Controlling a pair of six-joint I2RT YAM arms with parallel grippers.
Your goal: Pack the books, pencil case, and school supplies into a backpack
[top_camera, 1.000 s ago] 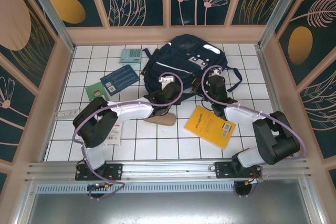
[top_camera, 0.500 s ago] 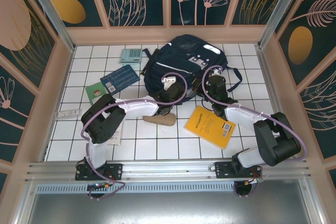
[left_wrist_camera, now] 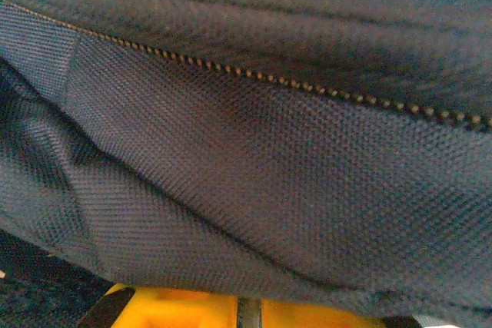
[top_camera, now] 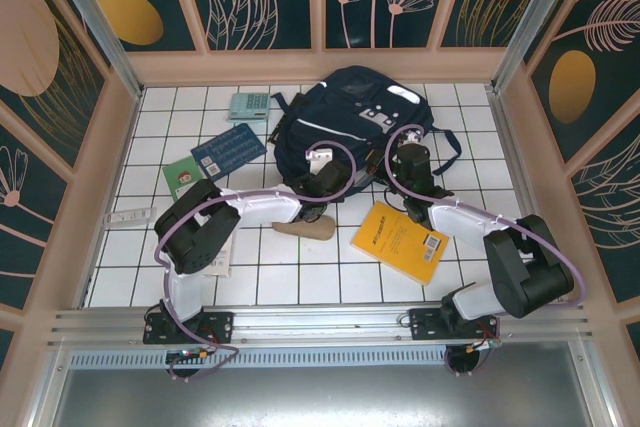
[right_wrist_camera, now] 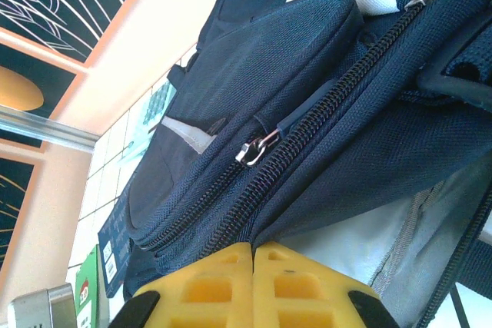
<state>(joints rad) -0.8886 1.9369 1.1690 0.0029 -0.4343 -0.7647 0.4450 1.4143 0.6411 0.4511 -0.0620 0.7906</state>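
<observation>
I need to pull the folded opening edge in my right gripper next toward the backpack's loose strap (top_camera: 454, 153), beyond that gripper and away from my left gripper, to spread the backpack's opening, and then let go.
The navy backpack (top_camera: 350, 119) lies at the back of the tiled floor. My left gripper (top_camera: 318, 179) is at its near edge. In the left wrist view, backpack fabric (left_wrist_camera: 254, 159) drapes over the yellow fingers (left_wrist_camera: 177, 311), which are nearly together on it. My right gripper (top_camera: 405, 163) is shut on the backpack's opening edge (right_wrist_camera: 323, 190) beside the zip. The tan pencil case (top_camera: 305, 229) and a yellow book (top_camera: 400, 240) lie between the arms. A blue book (top_camera: 228, 152), a green book (top_camera: 180, 175) and the teal calculator (top_camera: 248, 105) lie to the left.
A white packet with red print (top_camera: 216, 259) lies partly under my left arm. A small white strip (top_camera: 130, 216) lies near the left wall. Wooden walls surround the floor. A zip pull (right_wrist_camera: 254, 150) hangs on the backpack's side.
My left arm has moved to the right, and its gripper has moved a little right along the backpack's near edge. The right arm has not moved.
</observation>
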